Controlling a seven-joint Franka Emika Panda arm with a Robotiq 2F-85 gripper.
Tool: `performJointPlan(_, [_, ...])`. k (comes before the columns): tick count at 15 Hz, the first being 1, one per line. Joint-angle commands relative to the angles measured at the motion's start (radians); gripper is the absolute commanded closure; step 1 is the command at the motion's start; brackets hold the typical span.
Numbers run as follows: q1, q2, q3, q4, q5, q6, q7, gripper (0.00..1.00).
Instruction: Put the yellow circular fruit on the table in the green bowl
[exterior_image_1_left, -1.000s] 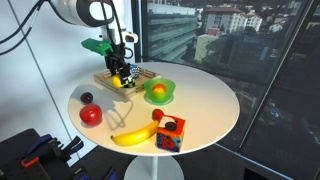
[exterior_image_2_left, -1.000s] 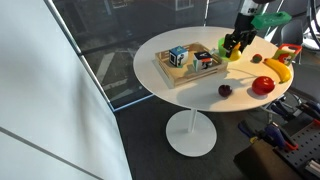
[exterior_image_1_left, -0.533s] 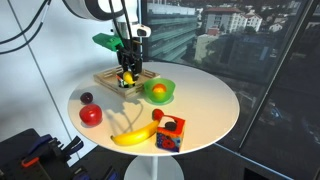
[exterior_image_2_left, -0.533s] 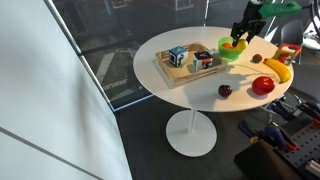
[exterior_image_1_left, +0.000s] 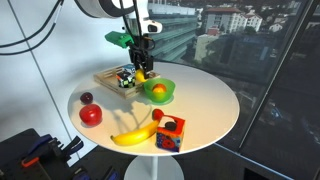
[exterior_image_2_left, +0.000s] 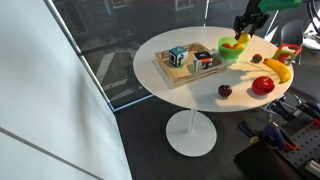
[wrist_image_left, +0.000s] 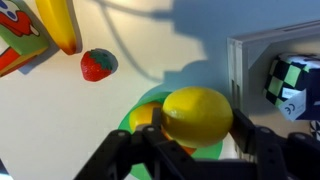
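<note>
I need to move my gripper across next, from the green bowl's edge nearest my base toward its middle (exterior_image_1_left: 160, 90) (wrist_image_left: 171, 143).
My gripper (wrist_image_left: 197, 118) is shut on the yellow circular fruit (wrist_image_left: 198, 113), a lemon-like ball, and holds it in the air. In both exterior views the gripper (exterior_image_1_left: 141, 72) (exterior_image_2_left: 242, 33) hangs just above the rim of the green bowl (exterior_image_1_left: 166, 98) (exterior_image_2_left: 229, 52). The bowl stands on the round white table (exterior_image_1_left: 205, 100) (exterior_image_2_left: 190, 95) and holds an orange round fruit (exterior_image_1_left: 156, 92). In the wrist view the green bowl (wrist_image_left: 212, 151) and the orange fruit (wrist_image_left: 145, 115) lie right under the lemon, mostly hidden by it.
A wooden tray (exterior_image_1_left: 108, 81) (exterior_image_2_left: 180, 72) with patterned cubes stands beside the bowl. A banana (exterior_image_1_left: 135, 135) (exterior_image_2_left: 277, 69), a red apple (exterior_image_1_left: 91, 114) (exterior_image_2_left: 263, 85), a dark plum (exterior_image_1_left: 86, 98) (exterior_image_2_left: 225, 90), a strawberry (wrist_image_left: 97, 64) and a colourful box (exterior_image_1_left: 169, 133) lie on the table.
The gripper has carried the yellow fruit from over the table beside the wooden tray sideways towards the green bowl, and it is now above the bowl's rim.
</note>
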Motion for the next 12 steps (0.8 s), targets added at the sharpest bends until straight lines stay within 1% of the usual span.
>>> performJointPlan(1, [-0.001, 0.070, -0.013, 0.079, -0.043, -0.008, 0.062, 0.57])
performJointPlan(9, [0.010, 0.191, -0.039, 0.202, -0.084, 0.001, 0.116, 0.57])
performJointPlan(10, [0.013, 0.204, -0.042, 0.213, -0.086, 0.000, 0.120, 0.50])
performJointPlan(11, [0.016, 0.217, -0.043, 0.223, -0.089, -0.003, 0.123, 0.08])
performJointPlan(12, [0.018, 0.226, -0.044, 0.232, -0.088, -0.007, 0.122, 0.08])
